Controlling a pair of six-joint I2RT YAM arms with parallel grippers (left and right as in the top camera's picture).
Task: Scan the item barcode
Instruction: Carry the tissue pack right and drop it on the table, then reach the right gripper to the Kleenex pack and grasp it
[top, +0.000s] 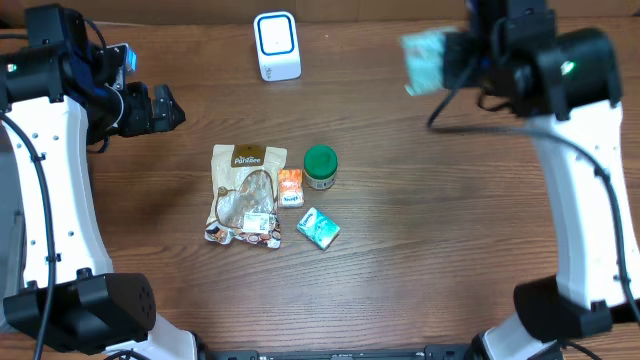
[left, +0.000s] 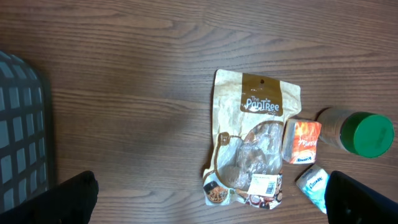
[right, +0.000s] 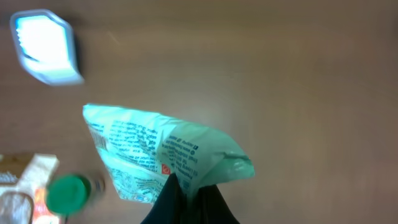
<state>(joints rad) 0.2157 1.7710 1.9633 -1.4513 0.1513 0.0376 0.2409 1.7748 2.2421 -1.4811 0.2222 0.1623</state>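
The spot on bare table (right: 273, 102) is clear of the grouped items, so I should move my right gripper down, back and to the right in the overhead view to get there.
My right gripper (top: 450, 62) is raised at the back right and shut on a pale green printed packet (top: 424, 60). In the right wrist view the two dark fingers (right: 171, 202) pinch the packet's (right: 143, 149) lower edge, and its printed face hangs toward the left. No barcode is legible in this blurred view. A white scanner with a blue-lit face (top: 277, 45) stands at the back centre, left of the packet, and shows blurred in the right wrist view's top left corner (right: 45, 46). My left gripper (top: 175, 108) hovers open and empty at the far left (left: 211, 205).
Grouped mid-table are a tan snack bag with a clear window (top: 246, 195), a small orange packet (top: 290, 187), a green-lidded jar (top: 320, 167) and a teal tissue pack (top: 318, 228). A grey mesh basket (left: 18, 124) sits at the table's left edge.
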